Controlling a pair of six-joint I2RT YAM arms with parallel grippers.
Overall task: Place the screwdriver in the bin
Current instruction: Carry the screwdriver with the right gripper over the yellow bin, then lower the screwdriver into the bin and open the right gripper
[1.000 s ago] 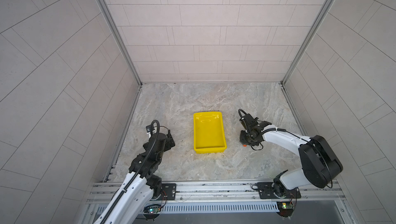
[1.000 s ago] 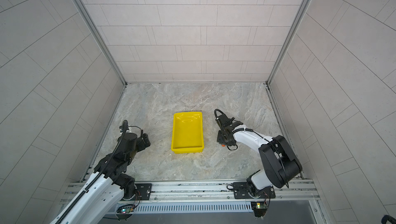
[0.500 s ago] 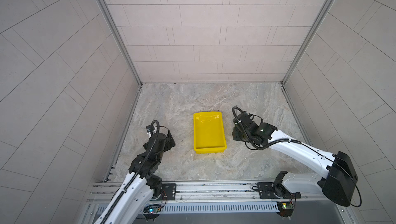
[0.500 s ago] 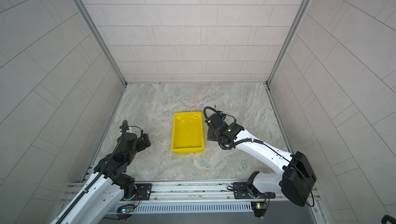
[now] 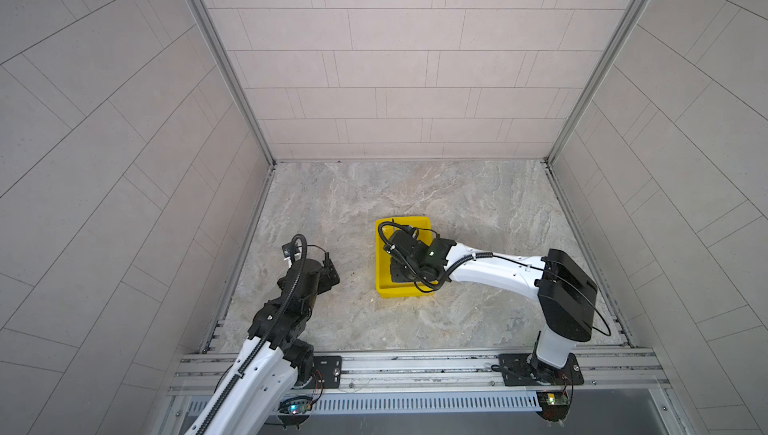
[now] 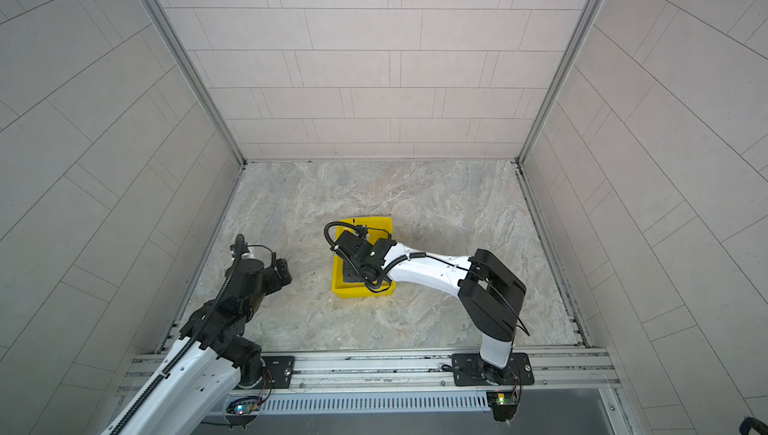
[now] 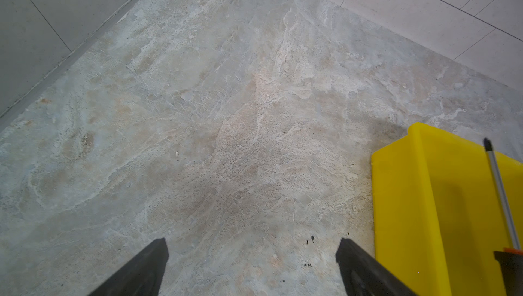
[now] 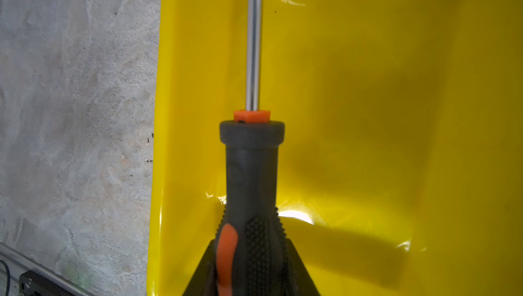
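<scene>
The screwdriver (image 8: 252, 167) goes down toward the bin's yellow bottom (image 8: 315, 154) next, and my right gripper releases it there. That bottom lies below the gripper, inside the bin's sides.
The yellow bin (image 5: 380, 264) (image 6: 337, 277) lies mid-table in both top views. My right gripper (image 5: 399, 237) (image 8: 252, 249) hangs over its inside, shut on the screwdriver (image 8: 252, 167) at the black, orange-banded handle. The metal shaft points along the bin's length near one long wall (image 8: 181, 110). In the left wrist view the shaft (image 7: 501, 190) stands clear above the bin (image 7: 410, 195). My left gripper (image 5: 330, 277) (image 7: 252, 248) rests low to the left of the bin, open, with only bare floor between its fingers.
Marbled stone floor (image 5: 478, 212) surrounds the bin. Tiled walls close in the left, right and back sides. A metal rail (image 5: 415, 364) with both arm bases runs along the front edge. Small dark specks (image 7: 310, 239) dot the floor near my left gripper.
My right arm has swung left from beside the bin to over its inside, carrying the screwdriver with it. My left arm has stayed still.
</scene>
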